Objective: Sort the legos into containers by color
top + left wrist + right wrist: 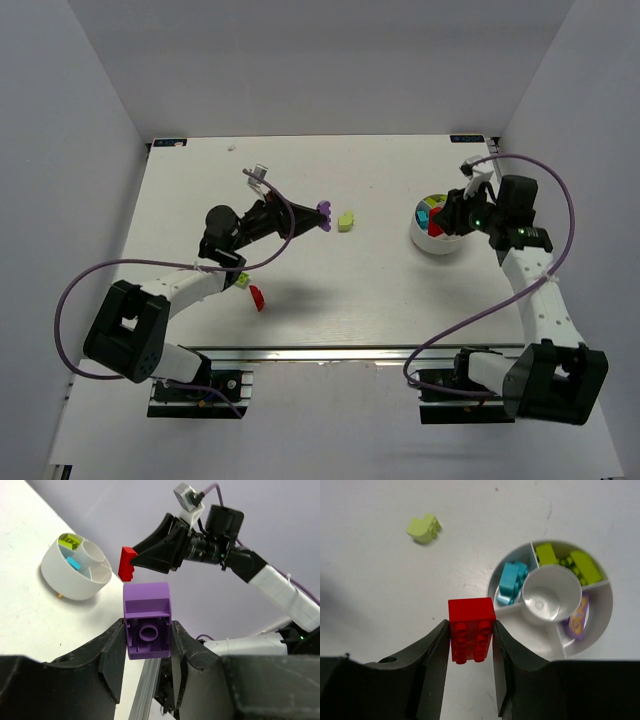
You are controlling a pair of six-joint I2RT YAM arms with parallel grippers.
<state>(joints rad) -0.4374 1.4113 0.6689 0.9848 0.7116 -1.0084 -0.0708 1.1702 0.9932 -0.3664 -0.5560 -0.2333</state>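
My right gripper should move down toward the right in its wrist view, over the bowl's empty wedge (526, 634), and let go of the red brick. The other wedges hold other colors.
My left gripper (318, 213) is shut on a purple brick (147, 620) and holds it above the table's middle; the brick also shows in the top view (324, 210). A lime brick (346, 221) lies just right of it and shows in the right wrist view (423, 528). My right gripper (471, 626) is shut on a red brick (471, 628) just above the white divided bowl (601, 632). The bowl holds a cyan brick (512, 581), lime bricks (570, 562) and a purple piece (577, 620) in separate wedges. The bowl also shows in the top view (425, 243).
A second red brick (257, 298) and a small lime brick (241, 280) lie on the table by the left arm's forearm. White walls enclose the table on three sides. In the left wrist view the bowl (65, 577) stands ahead, with the right gripper (131, 562) over it.
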